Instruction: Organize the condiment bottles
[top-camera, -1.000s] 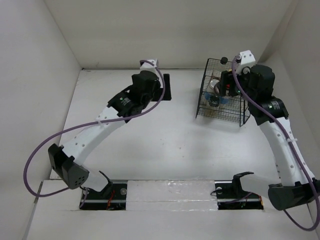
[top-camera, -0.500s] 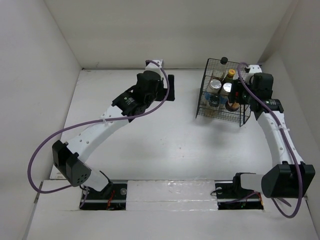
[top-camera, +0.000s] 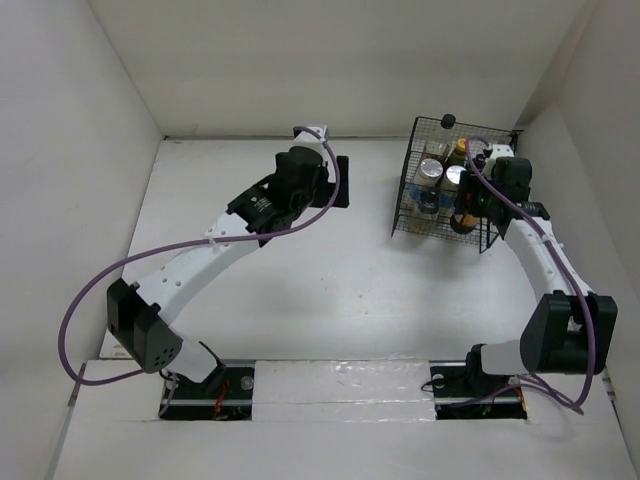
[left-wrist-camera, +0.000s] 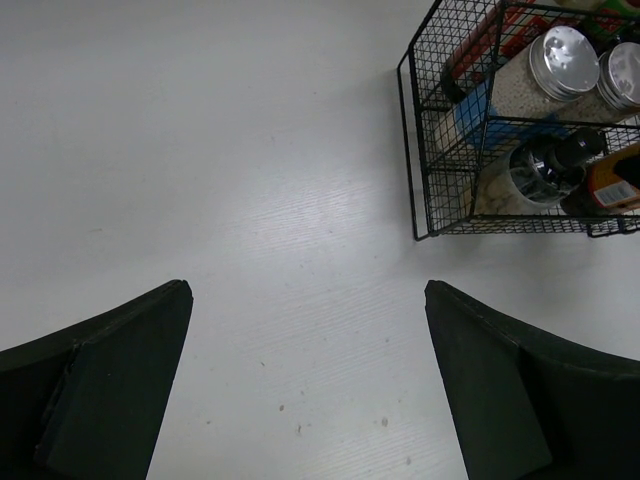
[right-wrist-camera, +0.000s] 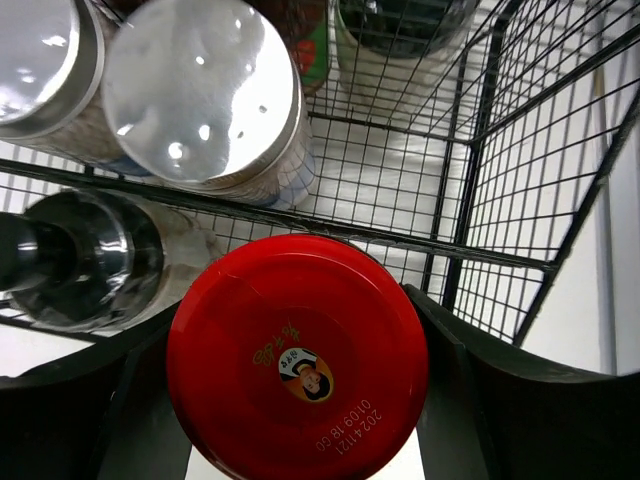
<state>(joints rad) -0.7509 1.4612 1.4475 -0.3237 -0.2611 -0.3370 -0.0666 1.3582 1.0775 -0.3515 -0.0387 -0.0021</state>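
Note:
The red-lidded jar is in line above the basket's near row (top-camera: 464, 221), before the silver-topped shakers. My right gripper should go down there next and open.
The red-lidded jar (right-wrist-camera: 297, 355) sits between my right gripper's (right-wrist-camera: 300, 400) fingers, which are shut on its sides. In the top view my right gripper (top-camera: 468, 208) holds it at the near right corner of the black wire basket (top-camera: 403, 205). I cannot tell whether the jar rests on the basket floor. Two silver-topped shakers (right-wrist-camera: 200, 100) (right-wrist-camera: 35, 60) stand beside it, and a black-capped jar (right-wrist-camera: 400, 20) stands beyond. A bottle (right-wrist-camera: 70, 255) stands upright at the left. My left gripper (top-camera: 335, 175) is open and empty over the table (left-wrist-camera: 305, 290).
The basket (left-wrist-camera: 420, 150) stands at the back right near the right wall, its wires (right-wrist-camera: 480, 130) close around the right gripper. A yellow-capped sauce bottle (top-camera: 459, 150) and a black-topped one (top-camera: 448, 121) stand at its far side. White walls enclose the table on three sides.
My right gripper has moved from over the basket's far part down towards its near right corner, uncovering the bottles in the top view. My left arm has shifted slightly right.

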